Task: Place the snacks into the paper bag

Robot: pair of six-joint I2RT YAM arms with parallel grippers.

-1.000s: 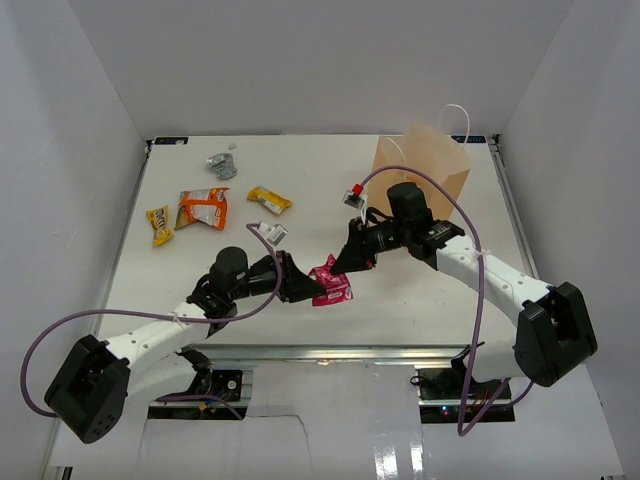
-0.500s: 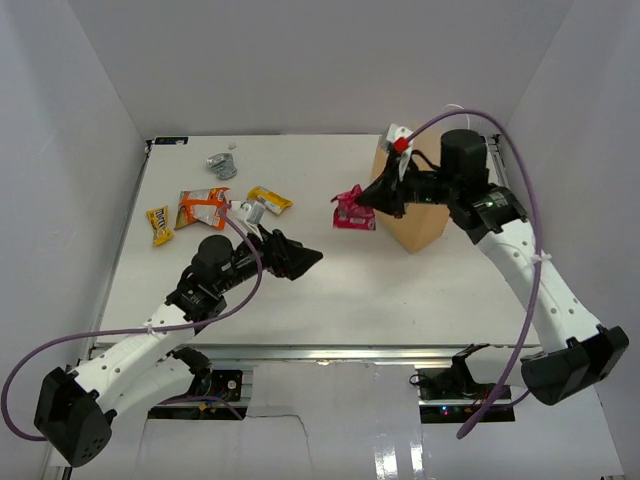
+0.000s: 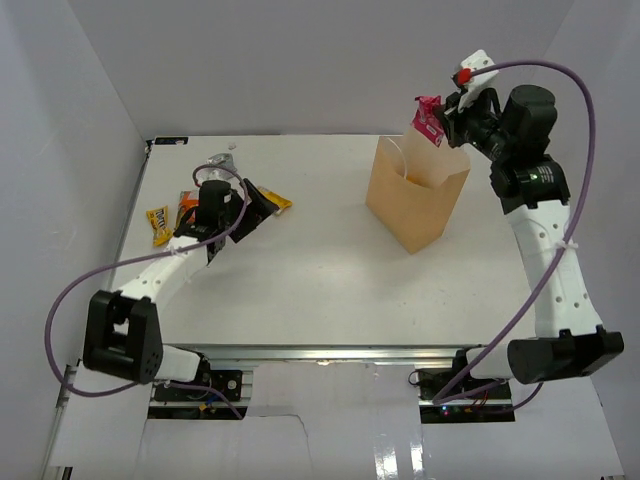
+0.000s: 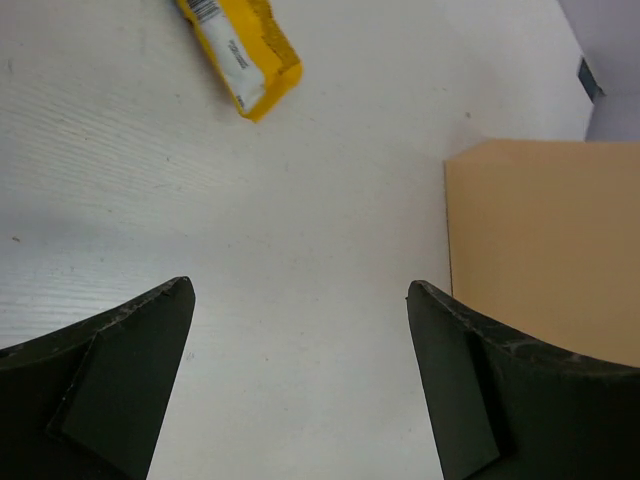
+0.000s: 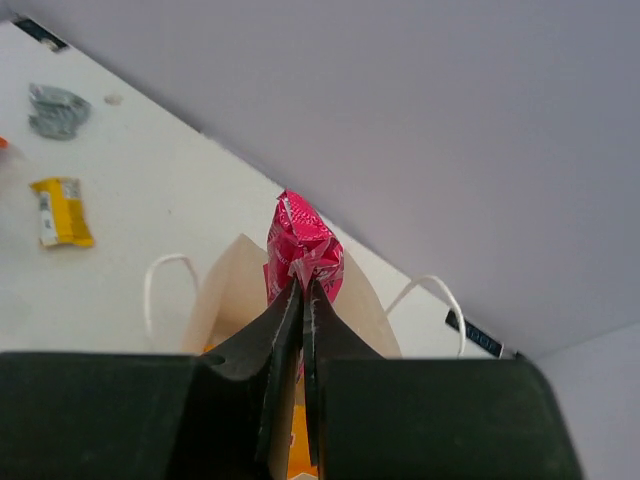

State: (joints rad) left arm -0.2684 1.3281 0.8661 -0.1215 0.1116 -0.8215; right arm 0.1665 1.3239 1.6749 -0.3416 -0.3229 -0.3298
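Note:
I need to reach outward and down next with my left gripper, onto the nearer yellow packet [image 3: 277, 199] [image 4: 243, 55]. It lies outward of my left gripper, as only bare table shows between the open fingers.
My right gripper [image 3: 443, 117] hangs above the open mouth of the tan paper bag [image 3: 415, 195], shut on a pink wrapper [image 3: 429, 118]. In the right wrist view the pink wrapper [image 5: 303, 243] sticks out past the closed tips of the right gripper [image 5: 303, 285], with the paper bag [image 5: 225, 300] below and something orange [image 5: 305, 450] inside it. My left gripper [image 3: 256, 205] stands open and empty just above the table at the left. A yellow packet [image 4: 240, 50] lies ahead of the left gripper [image 4: 300, 300].
On the left of the table lie a yellow packet [image 3: 158, 222], an orange-white bag [image 3: 188, 207] partly behind my left arm, another yellow packet [image 3: 281, 203] and a silver foil packet [image 3: 220, 162]. White walls close in the back and both sides.
The right arm lifted the pink wrapper from the table's middle to above the bag. The left gripper let go of it, opened wide and swung back left toward the loose snacks.

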